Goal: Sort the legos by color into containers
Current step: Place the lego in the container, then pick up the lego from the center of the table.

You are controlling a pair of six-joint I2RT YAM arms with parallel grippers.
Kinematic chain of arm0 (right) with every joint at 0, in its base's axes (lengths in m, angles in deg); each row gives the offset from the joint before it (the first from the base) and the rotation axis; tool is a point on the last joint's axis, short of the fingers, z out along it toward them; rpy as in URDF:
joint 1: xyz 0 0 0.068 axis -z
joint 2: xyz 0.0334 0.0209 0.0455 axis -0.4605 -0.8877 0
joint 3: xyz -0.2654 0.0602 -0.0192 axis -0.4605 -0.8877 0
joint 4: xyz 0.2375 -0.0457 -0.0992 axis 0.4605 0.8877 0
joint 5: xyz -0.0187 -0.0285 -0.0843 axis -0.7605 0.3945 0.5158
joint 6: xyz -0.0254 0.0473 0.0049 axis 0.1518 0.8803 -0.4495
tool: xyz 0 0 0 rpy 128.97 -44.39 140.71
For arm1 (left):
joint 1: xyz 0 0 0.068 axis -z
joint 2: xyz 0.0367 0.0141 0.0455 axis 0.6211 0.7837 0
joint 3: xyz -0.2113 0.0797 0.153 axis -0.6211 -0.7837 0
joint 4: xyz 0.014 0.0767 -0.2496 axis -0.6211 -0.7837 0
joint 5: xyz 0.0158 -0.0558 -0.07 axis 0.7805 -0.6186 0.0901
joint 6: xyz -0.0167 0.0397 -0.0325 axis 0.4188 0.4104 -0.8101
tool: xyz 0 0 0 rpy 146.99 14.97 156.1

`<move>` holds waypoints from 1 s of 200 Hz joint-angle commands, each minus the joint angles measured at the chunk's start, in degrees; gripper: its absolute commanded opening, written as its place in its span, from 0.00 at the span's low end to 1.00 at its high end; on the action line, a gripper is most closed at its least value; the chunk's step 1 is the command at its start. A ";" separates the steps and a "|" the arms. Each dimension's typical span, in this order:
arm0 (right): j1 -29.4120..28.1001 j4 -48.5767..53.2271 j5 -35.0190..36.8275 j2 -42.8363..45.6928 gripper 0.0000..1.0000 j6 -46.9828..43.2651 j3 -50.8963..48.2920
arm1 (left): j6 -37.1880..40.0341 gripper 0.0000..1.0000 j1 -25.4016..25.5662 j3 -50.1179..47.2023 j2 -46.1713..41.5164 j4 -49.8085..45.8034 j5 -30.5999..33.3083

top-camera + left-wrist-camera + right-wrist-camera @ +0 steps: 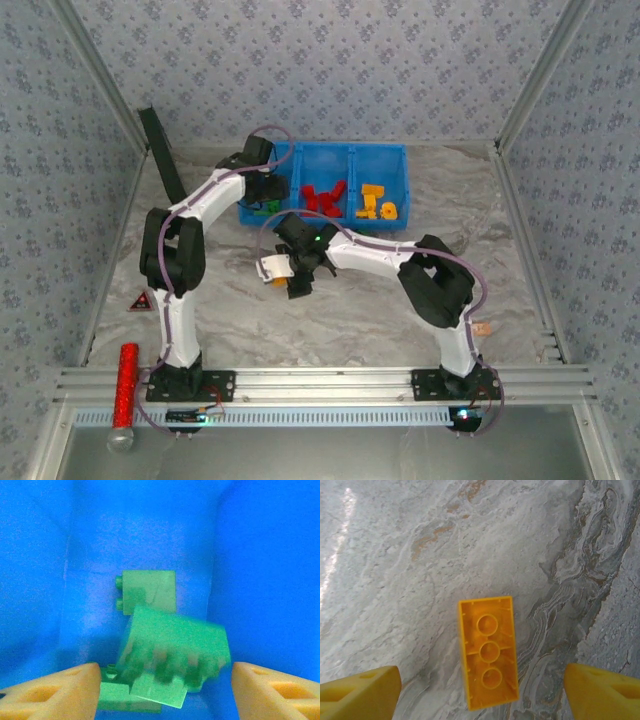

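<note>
My right gripper lowers its open fingers around the long sides of the orange-yellow brick (489, 654) and closes next. The reason is that the brick lies below with those sides facing them.
The blue tray (400, 160) stands at the back of the table with three compartments. My left gripper (262, 198) hangs over its left compartment (85, 555), open (166, 690). Between its fingers, touching neither, is a blurred green brick (175, 640), above other green bricks (150, 590). Red bricks (322, 195) fill the middle compartment and orange-yellow bricks (377, 203) the right one. My right gripper (293, 275) hovers open (482, 685) over an orange-yellow brick (487, 652) that lies upside down on the marble table, well apart from both fingers.
A red glittery cylinder (127, 385) lies at the near left by the rail. A small dark triangle (141, 301) sits left of the left arm. A black panel (162, 155) leans at the back left. Metal frame rails border the table.
</note>
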 commanded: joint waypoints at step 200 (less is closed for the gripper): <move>0.22 4.42 0.55 -10.41 0.35 3.49 8.34 | 3.39 0.77 -9.31 -13.36 -41.85 -5.29 -2.13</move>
